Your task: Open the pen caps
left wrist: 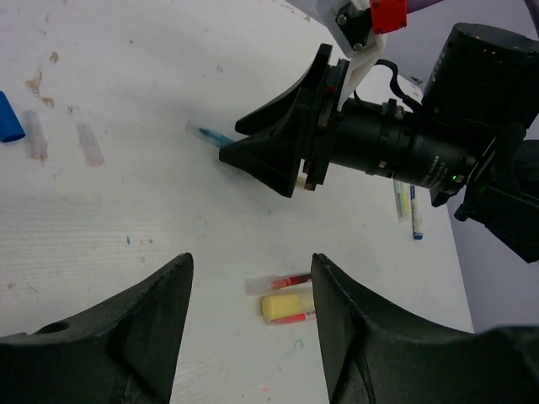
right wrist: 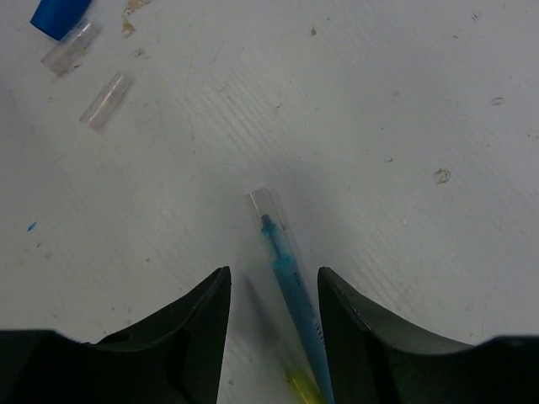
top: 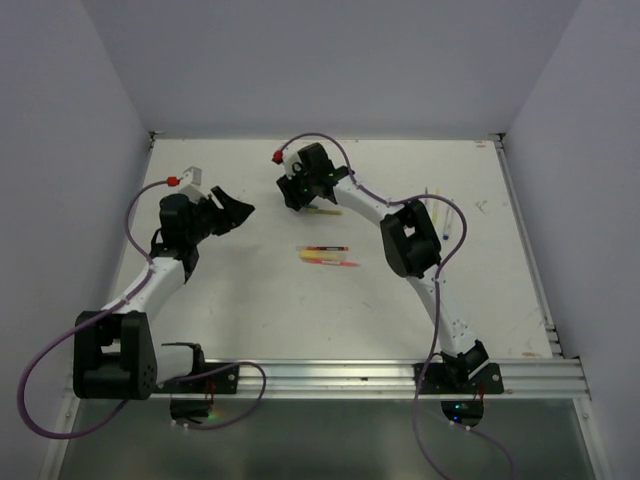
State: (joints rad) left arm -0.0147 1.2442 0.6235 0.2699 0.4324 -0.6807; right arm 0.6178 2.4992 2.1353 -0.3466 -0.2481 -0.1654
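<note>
The blue pen's body (right wrist: 289,276) lies below and between my fingers. Next, my right gripper lowers onto it and closes behind the clear cap to leave it uncovered.
My right gripper (right wrist: 274,273) is open and low over the table. Its jaws stand either side of a blue pen (right wrist: 295,278) without touching it. The pen's clear cap (right wrist: 268,209) is on its tip and points away. A yellow pen (right wrist: 303,389) lies beside it. My left gripper (left wrist: 250,261) is open and empty above two red pens (left wrist: 290,279) and a yellow one (left wrist: 286,305). A loose blue cap (right wrist: 59,15) and two clear caps (right wrist: 105,99) lie far left. In the top view the left gripper (top: 240,212) faces the right gripper (top: 292,198).
More pens (top: 443,215) lie to the right of the right arm's elbow (top: 410,240). The centre pens (top: 327,255) lie between the two arms. Grey walls close the table at the back and both sides. A metal rail (top: 350,375) runs along the near edge.
</note>
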